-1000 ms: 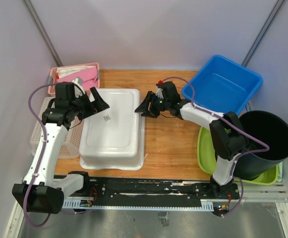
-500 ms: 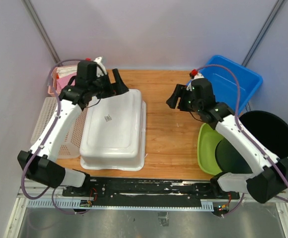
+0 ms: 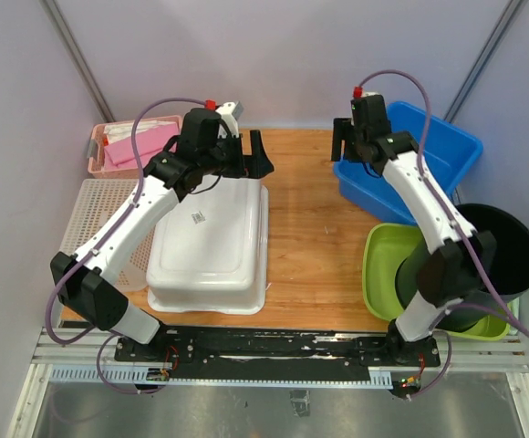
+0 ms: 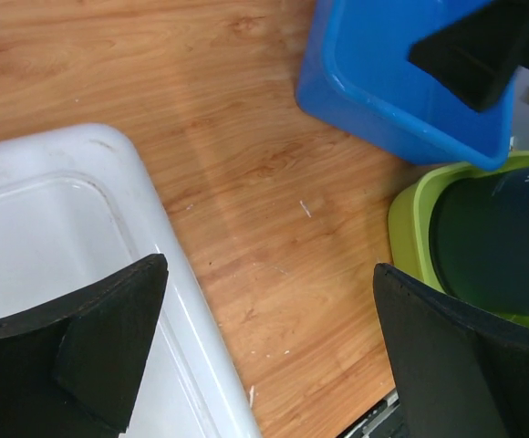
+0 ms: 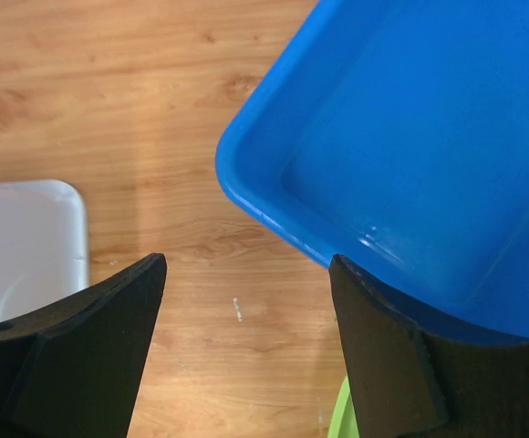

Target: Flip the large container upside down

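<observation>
My right gripper will next go down onto the blue tub's rim at the tub's corner (image 3: 340,169) (image 5: 236,157) nearest the white container. Bare wood and empty tub give both fingers room there.
The large white container (image 3: 210,242) lies on the wooden table left of centre, its flat base with a small label facing up. It also shows in the left wrist view (image 4: 46,237) and the right wrist view (image 5: 18,228). My left gripper (image 3: 246,157) is open and empty, above the container's far right corner; its jaws stand wide apart (image 4: 269,274), one over the white rim, one over bare wood. My right gripper (image 3: 347,146) is open and empty (image 5: 246,265), above the wood beside the left edge of the blue tub (image 3: 410,160).
The blue tub (image 5: 410,155) stands at the back right. A black bucket (image 3: 492,246) sits in a green bin (image 3: 383,265) at the right front. A pink basket (image 3: 128,141) and a white mesh basket (image 3: 87,214) stand at the left.
Both arms have lifted away from the white container and swung toward the back. The left gripper moved right to the far right corner; the right gripper moved to the blue tub. The container stays put.
</observation>
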Robot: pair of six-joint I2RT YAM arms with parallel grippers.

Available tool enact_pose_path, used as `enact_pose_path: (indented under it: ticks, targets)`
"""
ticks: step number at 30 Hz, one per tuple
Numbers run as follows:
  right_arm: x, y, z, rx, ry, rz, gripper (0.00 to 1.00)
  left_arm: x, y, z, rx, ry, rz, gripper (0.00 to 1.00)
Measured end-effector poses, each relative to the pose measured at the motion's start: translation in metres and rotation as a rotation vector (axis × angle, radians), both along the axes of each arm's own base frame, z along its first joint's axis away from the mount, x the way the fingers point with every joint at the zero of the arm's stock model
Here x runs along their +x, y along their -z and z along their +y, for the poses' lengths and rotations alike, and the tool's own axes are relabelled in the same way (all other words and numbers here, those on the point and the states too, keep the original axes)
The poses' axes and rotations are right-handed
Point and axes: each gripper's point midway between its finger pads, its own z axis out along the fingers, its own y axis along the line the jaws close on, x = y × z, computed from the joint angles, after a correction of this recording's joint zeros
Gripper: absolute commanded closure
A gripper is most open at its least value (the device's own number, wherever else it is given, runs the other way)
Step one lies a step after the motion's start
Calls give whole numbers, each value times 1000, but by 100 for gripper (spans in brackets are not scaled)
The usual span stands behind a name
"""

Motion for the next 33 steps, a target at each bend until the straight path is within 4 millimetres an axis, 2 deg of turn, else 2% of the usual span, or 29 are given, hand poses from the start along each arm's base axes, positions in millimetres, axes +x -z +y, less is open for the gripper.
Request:
enact_pose_path:
  ticks: [4, 8, 14, 18, 21, 23, 26, 29, 30, 33]
  targets:
    - [37, 24, 9, -129, -87, 100, 21, -1, -1, -2, 3, 22, -8, 1]
    - [50, 57, 9, -183, -117, 208, 22, -1, -1, -3, 7, 36, -17, 1]
    - [84, 82, 6, -127, -31, 247, 24, 0, 1, -3, 22, 46, -27, 1]
    - [90, 106, 4, -108, -6, 295, 26, 2, 0, -4, 21, 51, -41, 1]
    - [86, 127, 5, -100, 5, 349, 39, 3, 3, -5, 21, 56, -41, 1]
    - [82, 135, 8, -81, 4, 373, 54, 2, 6, -6, 23, 59, -36, 1]
    - [81, 137, 17, -31, -10, 383, 77, 2, 11, -6, 25, 62, -29, 1]
    - [77, 133, 22, 17, 7, 385, 95, 2, 12, -6, 28, 64, -28, 1]
    - [75, 130, 22, 35, 23, 386, 99, 2, 12, -6, 28, 64, -29, 1]
    - [66, 114, 20, 76, 25, 372, 99, 3, 12, -6, 28, 64, -33, 1]
